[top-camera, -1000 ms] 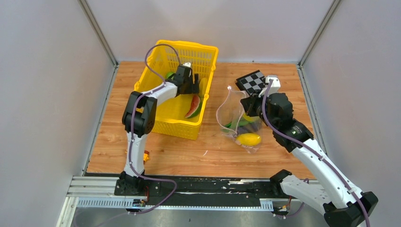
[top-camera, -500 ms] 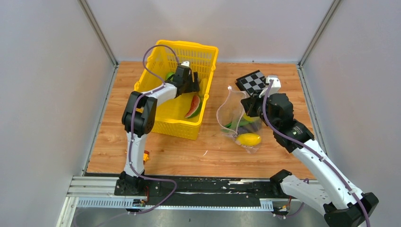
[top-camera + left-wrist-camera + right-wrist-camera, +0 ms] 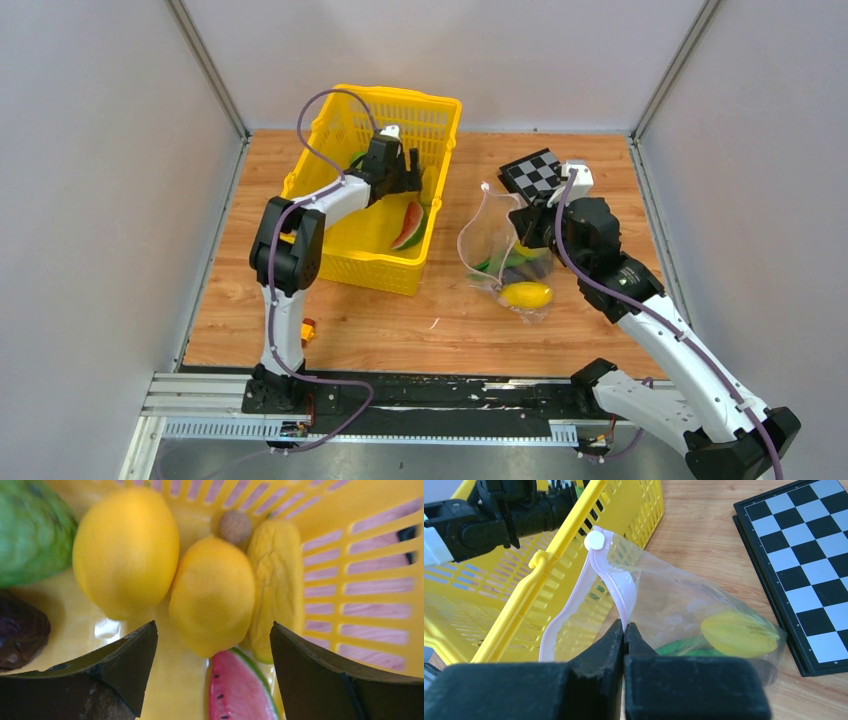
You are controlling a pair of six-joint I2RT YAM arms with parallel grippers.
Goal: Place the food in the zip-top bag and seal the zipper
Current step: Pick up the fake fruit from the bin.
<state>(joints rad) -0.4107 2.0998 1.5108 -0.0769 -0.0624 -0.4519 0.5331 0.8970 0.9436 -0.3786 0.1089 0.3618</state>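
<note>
The lemon by the watermelon slice's tip [image 3: 213, 597] is in line with the gap between my open fingers. My left gripper will go down around it next.
My left gripper [image 3: 212, 630] is open and empty, low inside the yellow basket [image 3: 330, 250]. Between and just beyond its fingertips lie a yellow lemon [image 3: 212, 595] and a watermelon slice [image 3: 240, 687]. A second lemon [image 3: 125, 550], a yellow mango [image 3: 277, 580], a green vegetable [image 3: 30, 530] and a dark eggplant [image 3: 20, 632] lie around them. My right gripper [image 3: 624, 625] is shut on the pink zipper [image 3: 619, 587] of the clear zip-top bag [image 3: 684, 605] and holds its mouth open. The bag [image 3: 500, 260] holds a yellow fruit [image 3: 739, 630], a lemon [image 3: 527, 294] and green pods [image 3: 679, 645].
A chequerboard [image 3: 535, 173] lies behind the bag, at the back right of the wooden table [image 3: 400, 320]. The basket wall [image 3: 549, 575] stands just left of the bag's mouth. A small orange object [image 3: 308, 330] sits by the left arm's base.
My left gripper has risen a little inside the basket. My right gripper and the bag have stayed still.
</note>
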